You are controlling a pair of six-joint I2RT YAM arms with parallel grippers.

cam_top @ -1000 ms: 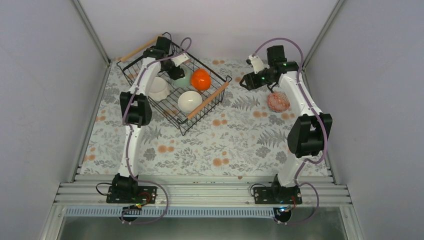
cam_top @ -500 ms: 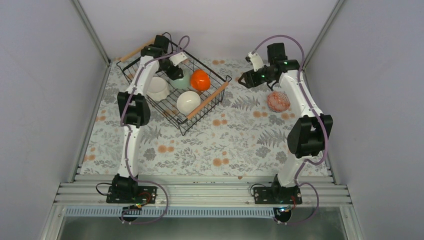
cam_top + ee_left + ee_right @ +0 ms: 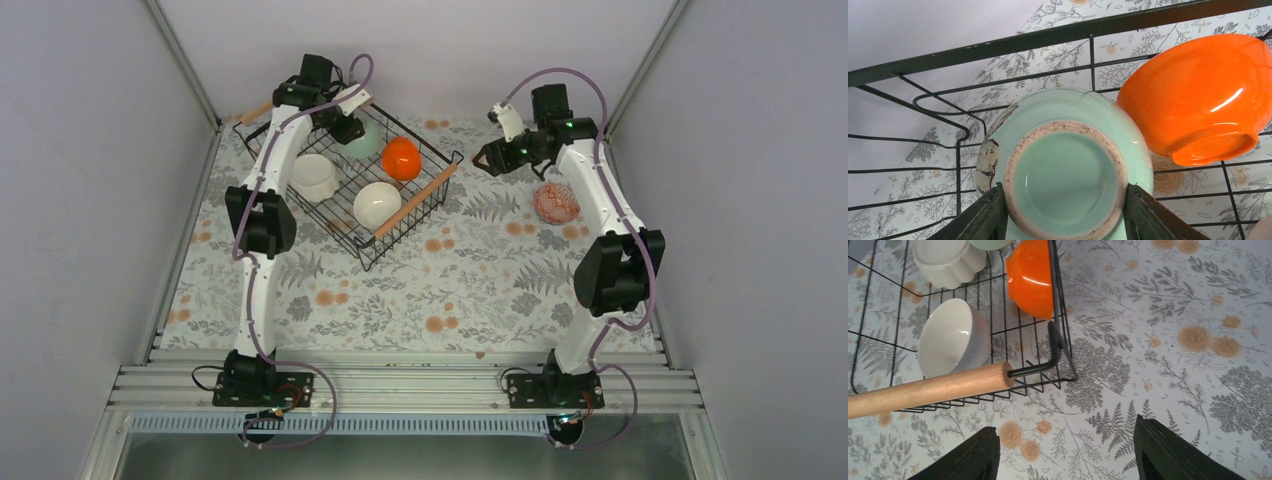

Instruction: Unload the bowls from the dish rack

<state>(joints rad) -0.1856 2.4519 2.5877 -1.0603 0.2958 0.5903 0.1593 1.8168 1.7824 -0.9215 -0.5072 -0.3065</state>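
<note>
The robot's right gripper needs to tilt and move across onto the pale green bowl's rim [image 3: 378, 143] [image 3: 991, 246], because the pale green bowl is to the gripper's left in the top view.
The black wire dish rack [image 3: 425, 205] with wooden rod handles stands at the back left. My left gripper [image 3: 352, 131] is shut on the foot ring of a pale green bowl [image 3: 1064, 165], held upside down above the rack's far side [image 3: 368, 136]. An orange bowl [image 3: 401, 158] lies tilted beside it, also in the left wrist view [image 3: 1193, 95]. A plain white bowl [image 3: 377, 203] and a scallop-edged white bowl [image 3: 314, 176] lie in the rack. A reddish patterned bowl [image 3: 555, 203] sits upside down on the cloth at right. My right gripper [image 3: 483, 160] is open and empty, right of the rack.
The table carries a floral cloth [image 3: 450, 290]. Grey walls and metal corner posts close in the back and sides. The rack's near wooden handle [image 3: 928, 390] lies just left of my right gripper's fingers [image 3: 970, 457].
My left gripper has lifted the pale green bowl up and toward the back of the rack. My right gripper has shifted slightly back and stays open.
</note>
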